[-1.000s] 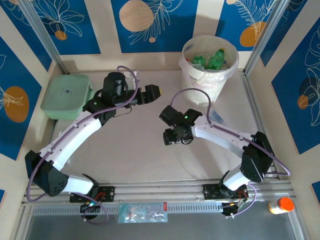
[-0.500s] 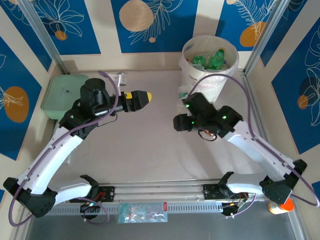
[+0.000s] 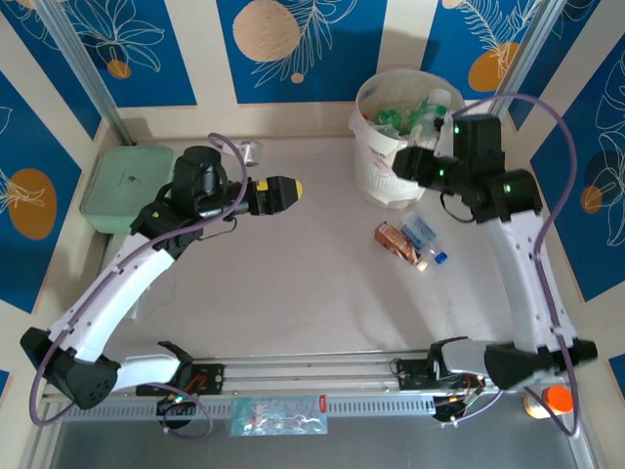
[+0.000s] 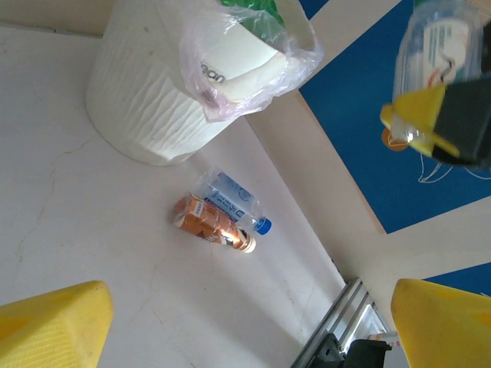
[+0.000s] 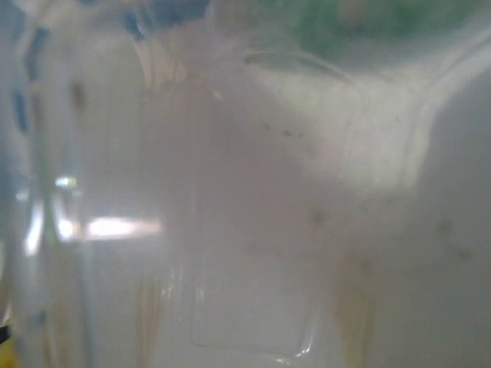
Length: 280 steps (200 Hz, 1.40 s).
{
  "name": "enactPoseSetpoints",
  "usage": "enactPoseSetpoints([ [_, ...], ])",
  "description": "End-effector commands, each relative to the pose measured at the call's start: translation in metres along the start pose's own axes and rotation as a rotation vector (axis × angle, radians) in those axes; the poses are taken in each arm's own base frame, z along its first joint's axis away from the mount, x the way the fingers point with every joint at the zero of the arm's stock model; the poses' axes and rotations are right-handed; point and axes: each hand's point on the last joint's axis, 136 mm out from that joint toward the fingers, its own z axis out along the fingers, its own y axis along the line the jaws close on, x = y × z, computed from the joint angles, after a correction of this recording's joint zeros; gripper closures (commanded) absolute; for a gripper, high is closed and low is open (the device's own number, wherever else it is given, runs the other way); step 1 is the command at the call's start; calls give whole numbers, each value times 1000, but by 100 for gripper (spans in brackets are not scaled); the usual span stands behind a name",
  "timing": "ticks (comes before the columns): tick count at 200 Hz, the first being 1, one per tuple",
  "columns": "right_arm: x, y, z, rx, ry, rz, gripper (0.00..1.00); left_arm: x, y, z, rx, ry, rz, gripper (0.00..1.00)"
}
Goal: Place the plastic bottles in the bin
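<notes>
My right gripper moves outward and down over the bin's opening (image 3: 395, 109) next to release the clear plastic bottle, as it still hovers by the bin's near rim.
The bin (image 3: 391, 181) stands at the back right, a white bucket with a bag liner and green and clear plastic bottles inside. My right gripper (image 3: 418, 158) is raised at its rim, shut on a clear plastic bottle (image 4: 433, 38); blurred clear plastic covers the right wrist view. A clear bottle with a blue label and cap (image 3: 422, 234) lies on the table beside a brown bottle (image 3: 394, 240), both just in front of the bin. My left gripper (image 3: 283, 191) hovers mid-table, open, with nothing between its yellow fingertips (image 4: 54, 326). In the left wrist view the bin (image 4: 146, 100) stands beyond the two lying bottles (image 4: 230, 198).
A pale green lidded box (image 3: 127, 188) sits at the back left. An orange-capped bottle (image 3: 549, 401) stands outside the frame at the near right. A flat packet (image 3: 278, 415) lies on the front rail.
My right arm has swung up from the table's middle to the bin's rim, uncovering the two lying bottles. The left gripper has shifted slightly left.
</notes>
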Motion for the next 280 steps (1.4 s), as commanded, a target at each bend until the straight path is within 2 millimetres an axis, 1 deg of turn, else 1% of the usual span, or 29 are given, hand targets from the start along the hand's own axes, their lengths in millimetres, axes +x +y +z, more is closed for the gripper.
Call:
enactPoseSetpoints([
  [1,-22,3,38,-51,47,19,52,-13,-9,1,38,-20,39,7],
  [20,-42,-5,70,-27,61,53,50,-14,-7,7,39,-8,43,7],
  [33,-51,-12,89,-17,84,83,51,-14,-7,11,48,-1,45,7],
  [48,-55,-18,110,8,114,101,50,-12,-5,16,50,12,46,6],
  [60,-57,-21,121,20,133,111,48,-11,-2,20,48,25,43,6],
  [76,-57,-22,133,38,153,124,46,-9,2,26,44,40,35,6],
  [88,-56,-22,137,63,165,124,42,-8,4,30,41,47,23,7],
  [118,-55,-23,139,93,184,125,38,-15,2,37,53,50,7,6],
  [138,-55,-22,135,97,191,113,33,-18,1,41,59,53,2,7],
  [155,-59,-14,126,79,175,96,29,-19,2,42,60,51,-1,7],
  [186,-70,0,98,49,122,66,21,-22,2,41,53,45,1,6],
  [211,-76,13,77,5,84,51,19,-24,-2,37,53,37,7,6],
  [237,-76,25,59,-30,69,26,16,-24,-3,30,48,20,10,6],
  [256,-73,32,43,-47,59,14,14,-22,-4,26,51,21,1,6],
  [268,-69,35,34,-63,59,7,13,-21,-6,20,50,10,3,6],
  [280,-63,35,26,-63,61,8,12,-22,-9,13,50,0,12,6],
])
